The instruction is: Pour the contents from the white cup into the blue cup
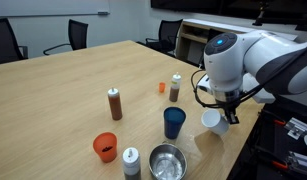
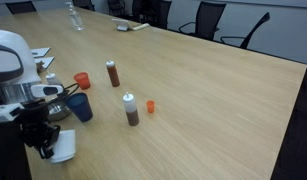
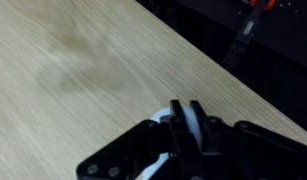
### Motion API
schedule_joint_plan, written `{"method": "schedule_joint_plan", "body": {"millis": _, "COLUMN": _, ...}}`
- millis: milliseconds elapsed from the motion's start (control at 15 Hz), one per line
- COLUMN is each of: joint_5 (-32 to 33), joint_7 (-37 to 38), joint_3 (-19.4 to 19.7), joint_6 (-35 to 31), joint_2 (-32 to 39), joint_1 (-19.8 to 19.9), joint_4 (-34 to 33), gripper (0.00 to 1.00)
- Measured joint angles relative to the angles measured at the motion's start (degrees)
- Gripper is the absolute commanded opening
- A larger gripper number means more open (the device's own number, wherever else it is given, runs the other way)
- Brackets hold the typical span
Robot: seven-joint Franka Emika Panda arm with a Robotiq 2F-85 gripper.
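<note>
I will move the leaning white cup to the clear tabletop beside the blue cup, turn it upright and release its handle.
The white cup is near the table's edge, beside the blue cup. My gripper comes down from above, and its fingers are shut on the white cup's handle. In the wrist view the two black fingers pinch the white handle of the cup. The other exterior view shows the white cup under the gripper, with the blue cup upright a short way off. I cannot tell whether the white cup rests on the table or hangs just above it. Its contents are hidden.
An orange cup, a grey shaker bottle with a white cap and a steel bowl stand close to the blue cup. A brown bottle, a spice bottle and a small orange object stand farther in. The table edge is right beside the gripper.
</note>
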State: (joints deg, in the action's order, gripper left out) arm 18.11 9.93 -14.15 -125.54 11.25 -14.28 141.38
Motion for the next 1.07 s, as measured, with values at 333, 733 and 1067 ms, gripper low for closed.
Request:
{"method": "schedule_joint_plan", "body": {"millis": 333, "joint_5": -12.10, "joint_7": -0.60, "joint_3": 1.31, "joint_6": -12.94, "joint_2": -0.72, "joint_1": 1.47, "joint_4": 4.50, "gripper": 0.03}}
{"method": "schedule_joint_plan", "body": {"millis": 733, "joint_5": -31.67, "joint_7": -5.41, "joint_3": 0.12, "joint_6": -34.59, "joint_2": -0.15, "joint_1": 1.84, "joint_4": 10.21, "gripper": 0.38}}
{"method": "schedule_joint_plan", "body": {"millis": 1067, "joint_5": -51.35, "joint_7": -15.54, "joint_3": -12.65, "joint_6": -57.89, "joint_2": 3.68, "joint_1": 8.23, "joint_4": 13.26, "gripper": 0.66}}
